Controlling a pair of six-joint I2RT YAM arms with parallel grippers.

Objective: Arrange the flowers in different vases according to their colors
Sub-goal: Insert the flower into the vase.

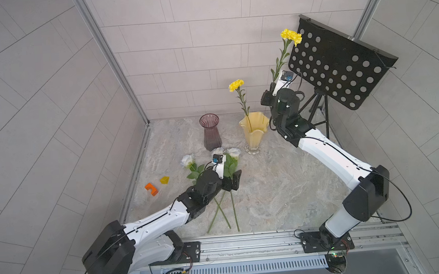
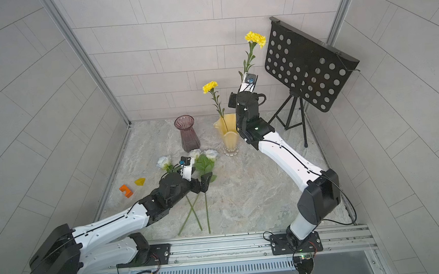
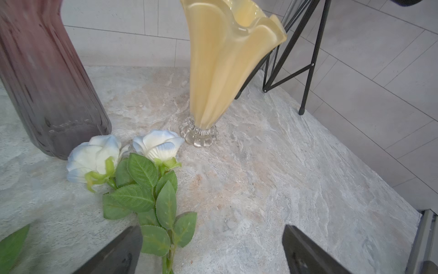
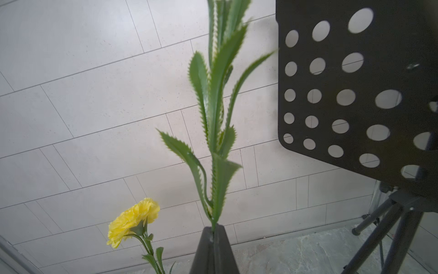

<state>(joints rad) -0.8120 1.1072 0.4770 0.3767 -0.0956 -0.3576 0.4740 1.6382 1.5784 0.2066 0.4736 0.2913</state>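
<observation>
The stem goes down into the vase next, as my right gripper shifts toward the yellow carnation standing at the pale yellow vase's opening [image 1: 255, 120] below it and releases the stem beside its match.
My right gripper [image 4: 214, 231] is shut on the stem of a yellow carnation [image 1: 291, 37], holding it upright high above the table, beside the pale yellow vase [image 1: 253, 130]. The stem's lower end is hidden behind the arm. A second yellow carnation [image 1: 236, 85] stands in that vase. The purple ribbed vase [image 1: 211, 131] stands empty to its left. Three white roses [image 1: 187, 159] lie on the table in front of the vases, two of them in the left wrist view [image 3: 158, 144]. My left gripper [image 3: 213, 251] hovers open low over their leafy stems [image 3: 166, 237].
A black perforated music stand [image 1: 337, 63] on a tripod [image 1: 319, 109] stands at the back right, close to the raised carnation. An orange block [image 1: 151, 189] and a yellow block [image 1: 164, 180] lie at the table's left edge. The mounting rail [image 1: 247, 241] runs along the front.
</observation>
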